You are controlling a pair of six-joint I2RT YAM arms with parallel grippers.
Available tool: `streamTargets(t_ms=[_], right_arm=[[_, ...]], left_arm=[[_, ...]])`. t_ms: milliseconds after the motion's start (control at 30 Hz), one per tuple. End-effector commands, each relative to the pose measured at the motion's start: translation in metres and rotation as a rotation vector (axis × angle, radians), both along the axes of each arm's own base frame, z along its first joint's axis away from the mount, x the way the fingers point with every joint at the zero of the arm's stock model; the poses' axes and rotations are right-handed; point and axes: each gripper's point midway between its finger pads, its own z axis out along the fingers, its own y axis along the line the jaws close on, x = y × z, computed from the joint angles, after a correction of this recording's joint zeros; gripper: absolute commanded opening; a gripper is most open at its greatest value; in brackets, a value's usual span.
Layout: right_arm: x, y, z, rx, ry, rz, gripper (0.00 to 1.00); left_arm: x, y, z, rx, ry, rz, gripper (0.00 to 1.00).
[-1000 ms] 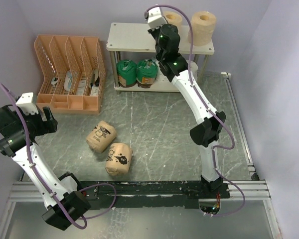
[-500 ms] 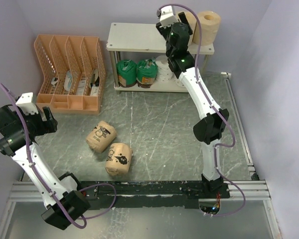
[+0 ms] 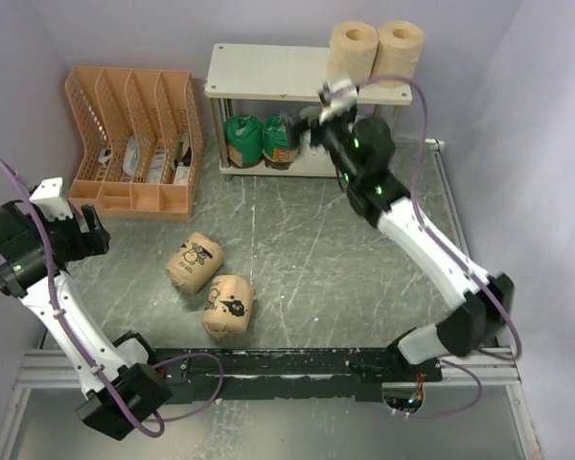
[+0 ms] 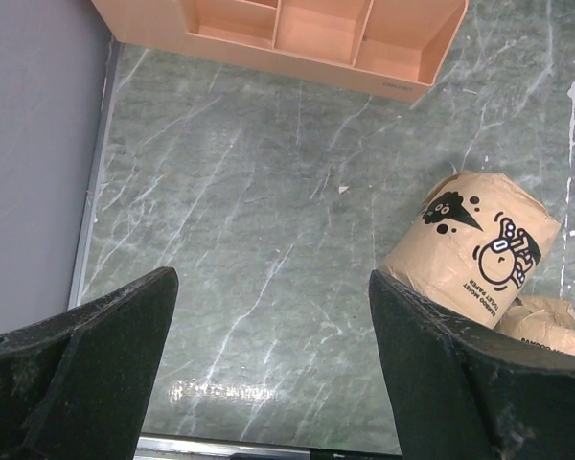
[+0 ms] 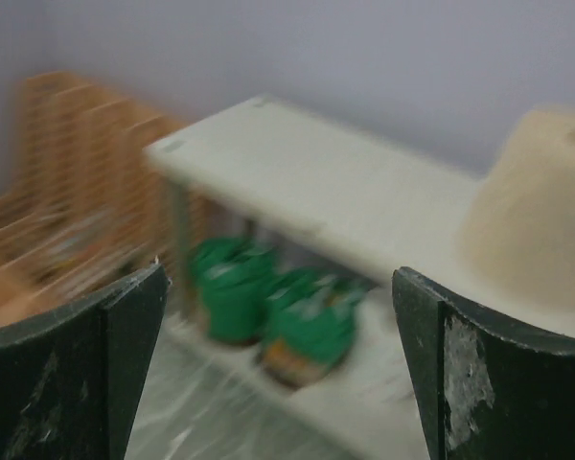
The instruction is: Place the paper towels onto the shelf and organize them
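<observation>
The right gripper swings back and down from the shelf [image 3: 268,72] onto the far end of the nearer printed roll [image 3: 234,282] next. The shelf's top board still has bare space for it.
The shelf [image 3: 268,72] stands at the back. Two plain tan paper towels [image 3: 353,43] [image 3: 401,42] stand side by side on the right end of its top board. Two green-topped rolls [image 3: 241,139] [image 3: 281,141] sit on the lower board. Two tan printed rolls [image 3: 194,262] [image 3: 228,305] lie on the table. My right gripper [image 3: 313,129] hangs open and empty in front of the shelf. Its blurred wrist view [image 5: 278,278] shows the top board [image 5: 316,182], one tan roll [image 5: 541,211] and the green rolls [image 5: 230,287]. My left gripper [image 3: 91,235] [image 4: 273,278] is open over bare table, left of a printed roll [image 4: 474,249].
An orange slotted organizer [image 3: 134,139] [image 4: 297,29] stands left of the shelf. The purple walls close in at the back and on both sides. A metal rail [image 3: 460,240] runs along the table's right edge.
My right gripper has opened and drawn back and down from the shelf's top board. A second plain tan roll now stands there beside the first. The left arm has barely moved.
</observation>
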Motion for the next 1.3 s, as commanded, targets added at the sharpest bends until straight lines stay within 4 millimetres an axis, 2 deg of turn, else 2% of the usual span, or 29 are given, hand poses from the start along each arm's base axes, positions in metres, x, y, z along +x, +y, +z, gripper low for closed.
streamTargets(t_ms=[0, 33, 133, 267, 367, 433, 667, 867, 1067, 1267], right_arm=[[-0.067, 0.041, -0.094, 0.285, 0.21, 0.359, 1.0], [-0.081, 0.048, -0.149, 0.289, 0.33, 0.414, 1.0], [-0.117, 0.066, -0.224, 0.357, 0.536, 0.562, 0.97], [-0.165, 0.083, -0.277, 0.445, 0.701, 0.702, 0.94], [-0.185, 0.096, -0.306, 0.422, 0.762, 0.724, 0.94], [-0.191, 0.104, -0.314, 0.421, 0.78, 0.749, 0.94], [-0.196, 0.129, -0.318, 0.454, 0.814, 0.844, 0.94], [-0.214, 0.151, -0.336, 0.445, 0.866, 0.905, 0.91], [-0.232, 0.173, -0.34, 0.398, 0.875, 0.95, 0.9], [-0.244, 0.181, -0.344, 0.368, 0.886, 0.966, 0.87]], left_arm=[[0.005, 0.006, -0.004, -0.03, 0.017, 0.006, 0.92], [0.006, 0.006, -0.006, -0.038, 0.026, 0.006, 0.91], [0.008, 0.007, -0.009, -0.045, 0.036, 0.001, 0.91], [0.006, 0.005, -0.005, -0.034, 0.023, -0.003, 0.91], [0.006, 0.006, -0.005, -0.032, 0.023, 0.001, 0.91], [0.006, 0.006, -0.006, -0.035, 0.026, 0.003, 0.91], [0.007, 0.005, -0.007, -0.042, 0.028, -0.007, 0.91], [0.007, 0.006, -0.007, -0.041, 0.029, -0.004, 0.91], [0.008, 0.007, -0.01, -0.043, 0.037, -0.003, 0.91], [0.007, 0.009, -0.01, -0.04, 0.038, 0.005, 0.91]])
